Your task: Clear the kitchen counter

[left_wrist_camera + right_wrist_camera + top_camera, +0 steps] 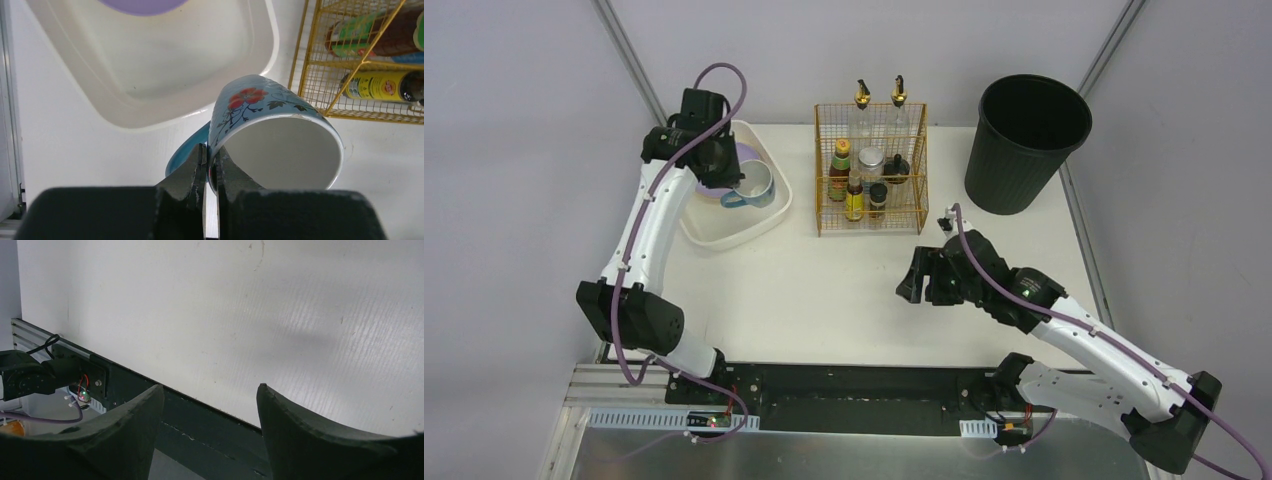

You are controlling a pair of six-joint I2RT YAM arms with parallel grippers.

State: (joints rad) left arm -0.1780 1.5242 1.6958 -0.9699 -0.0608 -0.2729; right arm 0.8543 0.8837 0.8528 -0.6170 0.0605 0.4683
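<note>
I should next lower my left gripper into the white basin and let go of the mug's rim, as the basin's bare bottom [750,215] [199,46] beside the purple plate is open below it.
The kitchen counter [824,290] is a flat white tabletop with a black rail along its front edge; it also shows in the right wrist view [225,315]. My left gripper [719,175] is shut on the rim of a blue flowered mug [752,184], one finger inside and one outside, and holds it above the white basin [759,222]. In the left wrist view the mug [265,120] hangs tilted over the basin's edge [150,117], with my gripper [211,155] pinching its wall. My right gripper [911,288] is open and empty over the counter's middle, also in the right wrist view [210,392].
A purple plate [142,5] lies in the basin. A gold wire rack [871,170] with several bottles stands at the back centre. A black waste bin [1024,140] stands at the back right.
</note>
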